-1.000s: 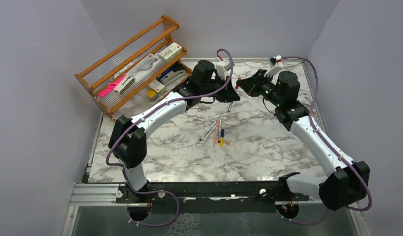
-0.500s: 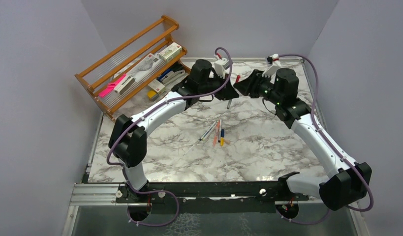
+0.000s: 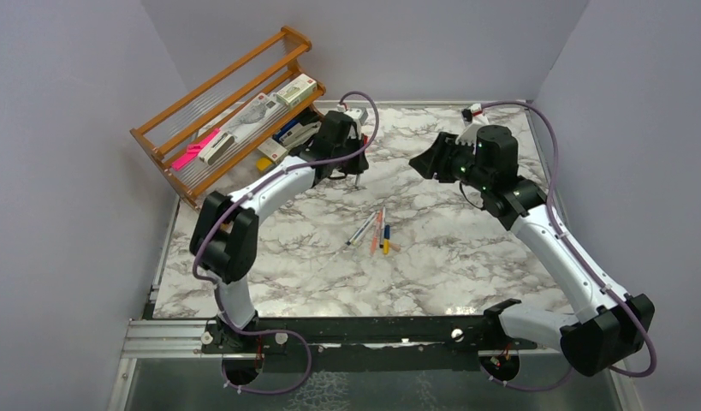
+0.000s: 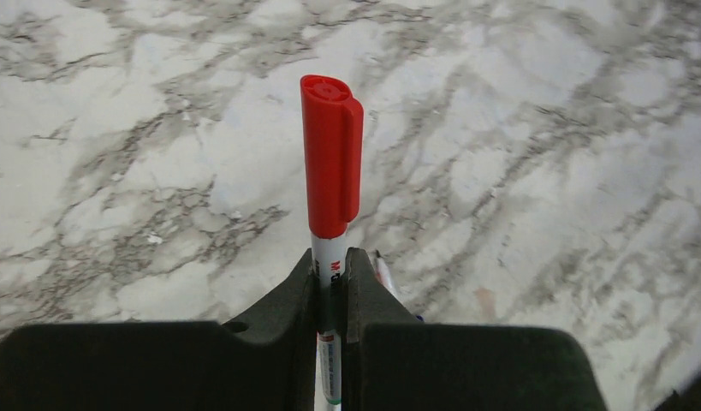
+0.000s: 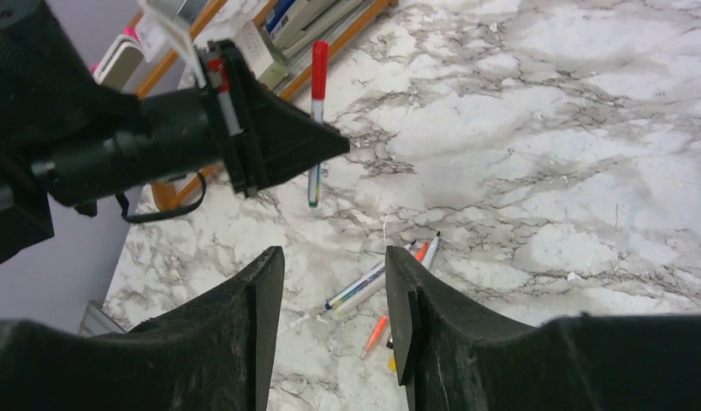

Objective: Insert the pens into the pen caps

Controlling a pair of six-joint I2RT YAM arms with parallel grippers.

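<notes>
I should lower my left gripper next onto the bare marble between the rack and the loose pens and let go of the grey-white pen, because its red cap [image 4: 330, 167] is on.
My left gripper [image 4: 330, 259] is shut on a grey-white pen [image 4: 329, 267] that carries a red cap [image 4: 330, 167] on its end, and holds it clear of the table. The right wrist view shows that pen [image 5: 314, 175] held nearly level in the left gripper [image 5: 329, 147], its red cap [image 5: 319, 62] toward the far side. In the top view the left gripper [image 3: 355, 169] is at the far left-middle. My right gripper [image 3: 421, 163] is open and empty [image 5: 334, 257], apart from the left one. Several pens [image 3: 377, 229] lie together mid-table, one salmon-orange [image 5: 374, 332].
A wooden rack [image 3: 163, 137] with boxes and a bright pink bar [image 3: 195, 151] stands at the far left, close behind the left gripper. Grey walls close in the marble table [image 3: 466, 257] on three sides.
The two grippers were close together at the far middle. The left gripper has swung left with the pen, which now has the red cap on it. The right gripper has stayed back, open.
</notes>
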